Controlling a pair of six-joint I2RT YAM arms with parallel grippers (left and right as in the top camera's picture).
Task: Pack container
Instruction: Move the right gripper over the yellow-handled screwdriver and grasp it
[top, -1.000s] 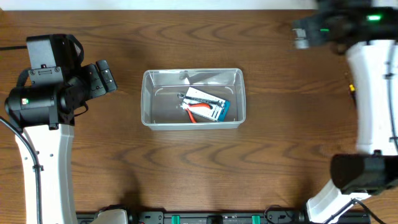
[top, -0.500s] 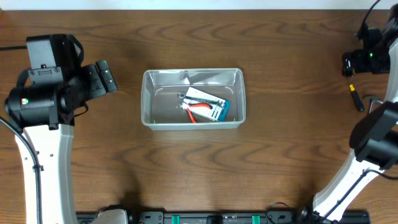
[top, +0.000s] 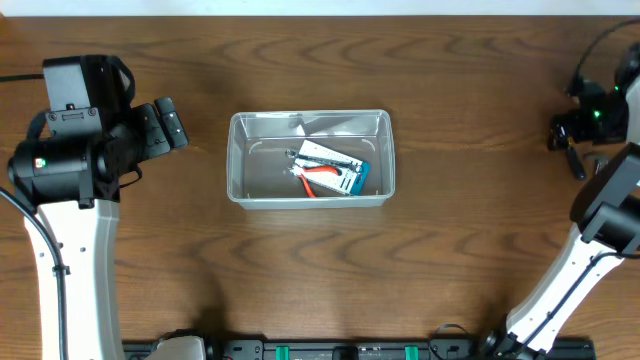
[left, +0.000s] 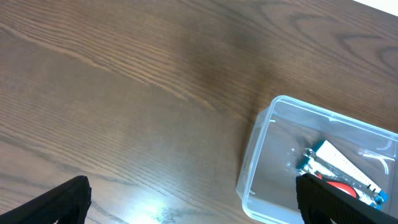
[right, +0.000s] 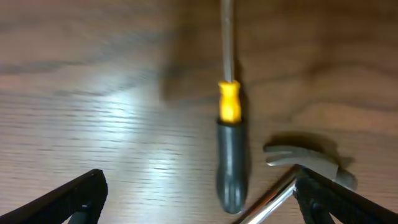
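Observation:
My open right gripper comes down onto the black handle's end by the yellow collar (top: 571, 152) (right: 231, 133) next, since the screwdriver lies below it, in line between its fingers.
The container (top: 262, 160), a clear plastic tub, stands mid-table and holds a carded pair of red-handled pliers (top: 330, 171). In the left wrist view the container (left: 252, 168) lies at the right with the pliers card (left: 342, 169) inside. My left gripper (top: 170, 124) is open and empty, left of the container, above bare wood (left: 193, 208). My right gripper (top: 566, 132) is open and empty at the far right edge (right: 199, 202). It hovers over a screwdriver (right: 229, 155) with a black handle and yellow collar, which also shows in the overhead view (top: 574, 162).
A hammer (right: 306, 160) with a chrome shaft lies just right of the screwdriver handle, close to my right finger. The table's right edge is near my right arm. Bare wood surrounds the container on all sides.
My right arm has swung from the back right of the table to the right edge and come down over the screwdriver. The left arm and container have not moved.

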